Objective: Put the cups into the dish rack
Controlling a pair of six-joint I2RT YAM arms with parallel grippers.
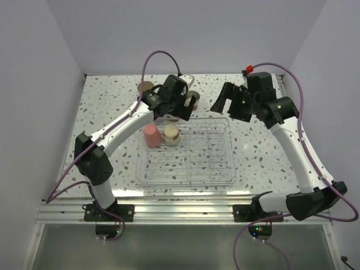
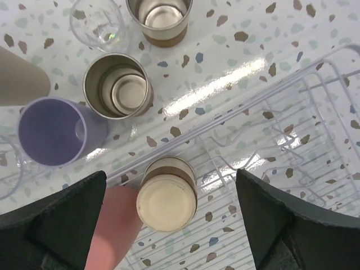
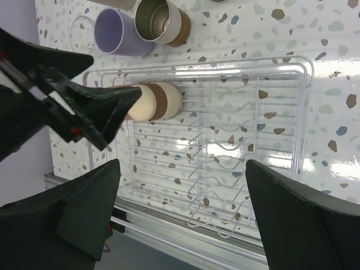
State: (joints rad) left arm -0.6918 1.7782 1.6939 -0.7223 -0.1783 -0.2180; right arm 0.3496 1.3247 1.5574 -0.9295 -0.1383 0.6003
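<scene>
The left gripper swings past the lavender cup next, then lowers to the second clear cup's rim (image 2: pixel 7 167), since the steel cup stands free in the rack.
The clear dish rack (image 1: pixel 197 160) lies mid-table. In its far left corner a coral-pink cup (image 1: pixel 151 135) and a steel cup with a tan base (image 1: pixel 171 134) stand upside down, side by side. My left gripper (image 1: pixel 183 108) hangs open above that corner. In the left wrist view its jaws (image 2: pixel 171 216) stand wide on either side of the steel cup (image 2: pixel 167 194) and do not touch it. Beyond the rack stand a lavender cup (image 2: pixel 53 131), two upright steel cups (image 2: pixel 118 85) (image 2: pixel 159 17), a clear cup (image 2: pixel 98 22) and a beige cup (image 2: pixel 17 79). My right gripper (image 1: pixel 226 103) is open and empty above the rack's far right side (image 3: pixel 180 214).
A second clear cup (image 2: pixel 7 169) shows at the left edge of the left wrist view. The rack's wavy wire dividers (image 3: pixel 225 152) run down its middle. The left gripper (image 3: pixel 73 95) shows in the right wrist view. Pale lavender walls close the table on three sides.
</scene>
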